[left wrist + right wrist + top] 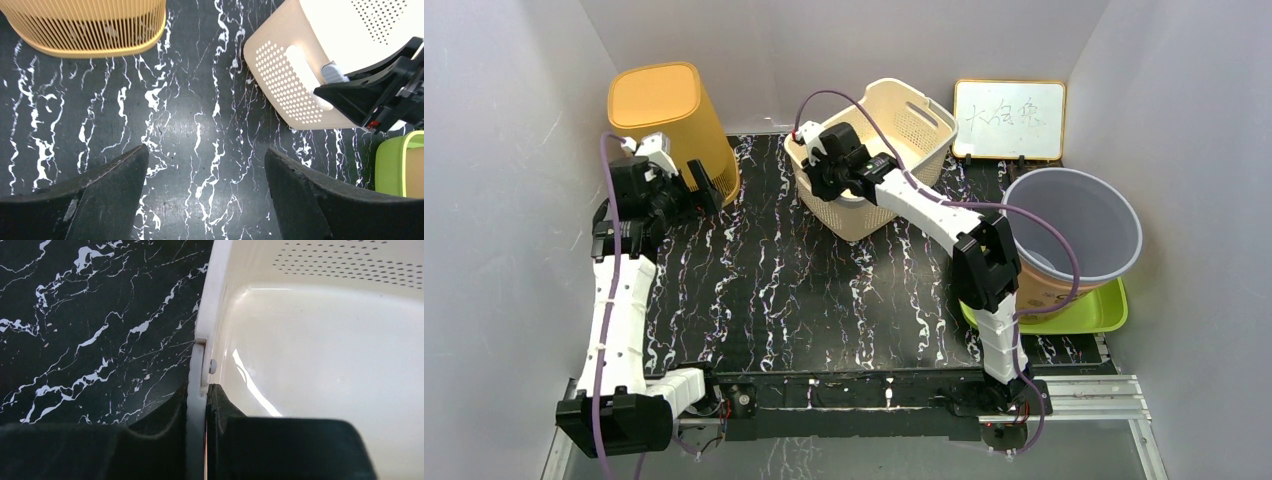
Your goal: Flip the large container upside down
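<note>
Next, my right gripper rises, turns the basket's opening down and lowers it for release onto bare table by the orange bin (107, 330), since that lies below the gripper.
The large container is a cream perforated basket (894, 125) at the back middle of the black marble table, standing upright with its opening facing up. My right gripper (821, 178) is shut on the basket's left rim. In the right wrist view the gripper (198, 390) pinches the thin rim, with one finger inside the basket (325, 365) and one outside. My left gripper (704, 190) is open and empty over bare table, to the left of the basket. In the left wrist view the gripper (206, 152) is wide open, and the basket (290, 75) shows at upper right.
An orange slatted bin (669, 115) stands upside down at the back left, close to my left gripper, and also shows in the left wrist view (90, 25). A grey bucket (1074, 220) sits on a green tray (1094, 312) at the right. A whiteboard (1009, 120) leans on the back wall.
</note>
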